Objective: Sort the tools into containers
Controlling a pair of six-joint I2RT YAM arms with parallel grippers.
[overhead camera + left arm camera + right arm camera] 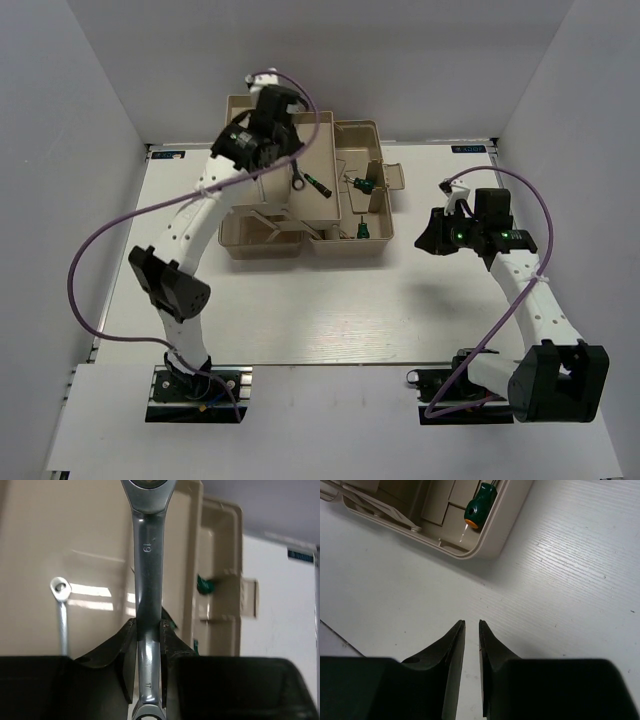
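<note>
I will next move my left gripper left in the top view, lower it onto the bare tray bottom beside the short wrench [298,180] and release.
My left gripper [272,108] [148,622] is shut on the long silver wrench [149,555] and holds it above the beige toolbox tray [305,150] [95,540]. The short silver wrench [298,180] [61,607] lies in that tray. One green-handled screwdriver [365,183] [204,584] lies in the right-hand compartment [355,140]. Another green-handled one [361,230] [476,512] lies in the front compartment. A thin dark screwdriver [318,185] lies in the next tray to the right of the short wrench. My right gripper [435,232] [471,625] hangs over bare table to the right of the box, with only a narrow gap between its jaws and nothing between them.
The fold-out toolbox [232,110] [487,542] stands at the back middle of the white table [320,310]. Its upper trays [255,240] are folded out to the left. Grey walls close in the left, right and back sides.
</note>
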